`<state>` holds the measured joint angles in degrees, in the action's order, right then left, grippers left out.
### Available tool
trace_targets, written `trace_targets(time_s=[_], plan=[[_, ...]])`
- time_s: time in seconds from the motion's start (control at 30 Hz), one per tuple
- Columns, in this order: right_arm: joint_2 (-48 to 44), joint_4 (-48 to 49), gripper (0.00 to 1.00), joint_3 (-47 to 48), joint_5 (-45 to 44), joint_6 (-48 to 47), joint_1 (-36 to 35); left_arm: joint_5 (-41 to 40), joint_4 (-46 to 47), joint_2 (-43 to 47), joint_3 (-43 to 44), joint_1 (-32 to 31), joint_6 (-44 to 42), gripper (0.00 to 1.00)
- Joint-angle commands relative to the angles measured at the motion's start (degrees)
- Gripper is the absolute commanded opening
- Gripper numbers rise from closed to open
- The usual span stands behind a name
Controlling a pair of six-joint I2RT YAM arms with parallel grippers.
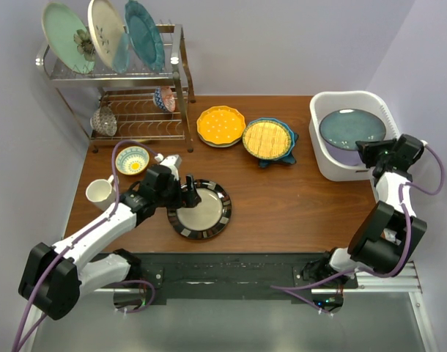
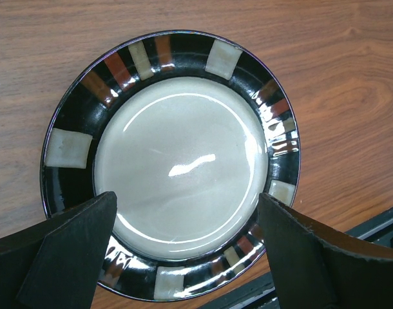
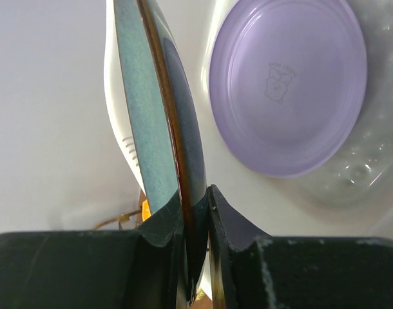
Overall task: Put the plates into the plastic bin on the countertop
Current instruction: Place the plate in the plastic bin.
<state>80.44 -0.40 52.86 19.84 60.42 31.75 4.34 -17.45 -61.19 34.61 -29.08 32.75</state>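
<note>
The blue-grey plate will go down into the white plastic bin [image 1: 341, 99] next, and my right gripper will let go of it over the lilac one.
My left gripper [image 1: 188, 196] [image 2: 187, 196] is open and hovers over the back-left rim of the dark patterned plate with a grey centre [image 1: 203, 209] [image 2: 183, 161], which lies flat on the wooden table. My right gripper [image 1: 371, 152] [image 3: 193, 203] is shut on the edge of a blue-grey plate with a brown rim [image 1: 352, 126] [image 3: 154, 116], holding it over the white plastic bin [image 1: 341, 99] [image 3: 127, 145]. A lilac plate [image 1: 344, 156] [image 3: 287, 84] lies in the bin beneath it. A yellow scalloped plate [image 1: 220, 125] and a yellow gridded plate [image 1: 267, 138], resting on a blue star-shaped one [image 1: 292, 141], lie at the table's back.
A chrome wire rack [image 1: 135, 110] at the back left holds three large upright plates [image 1: 106, 33]. A small yellow-and-blue bowl [image 1: 133, 160] and a white mug [image 1: 99, 192] stand just left of my left gripper. The walls close in on the left, back and right.
</note>
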Motion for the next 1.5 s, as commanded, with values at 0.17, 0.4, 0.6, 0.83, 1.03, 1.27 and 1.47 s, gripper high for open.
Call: trace_targets(time_s=[0.17, 0.4, 0.6, 0.83, 1.03, 1.27, 1.47], plan=[[1.03, 12.09, 0.00, -0.21, -0.32, 3.56, 0.24, 0.94, 1.37, -0.51, 1.43, -0.36, -1.90, 0.95], [1.47, 12.36, 0.00, -0.92, -2.61, 3.56, 0.24, 0.85, 1.63, -0.51, 0.72, -0.27, -1.46, 0.96], [2.61, 12.36, 0.00, -0.57, -3.75, 3.04, 0.24, 0.85, 1.72, -0.42, 0.81, -0.36, -1.46, 0.96], [4.72, 12.97, 0.00, -0.39, -3.40, 2.86, 0.24, 0.76, 1.72, -0.51, 0.63, -0.36, -1.29, 0.96], [7.00, 14.90, 0.10, -0.48, -1.21, 2.77, 0.24, 0.50, 1.20, 0.02, 0.72, -0.27, -1.37, 0.96], [8.94, 16.83, 0.23, -0.48, 0.29, 3.64, 0.24, 0.58, 1.19, 0.37, 0.46, -0.36, -1.29, 0.96], [11.04, 16.58, 0.29, 0.31, 0.47, 3.30, 0.25, 0.76, 1.46, 0.28, 0.37, -0.36, -1.29, 0.95]])
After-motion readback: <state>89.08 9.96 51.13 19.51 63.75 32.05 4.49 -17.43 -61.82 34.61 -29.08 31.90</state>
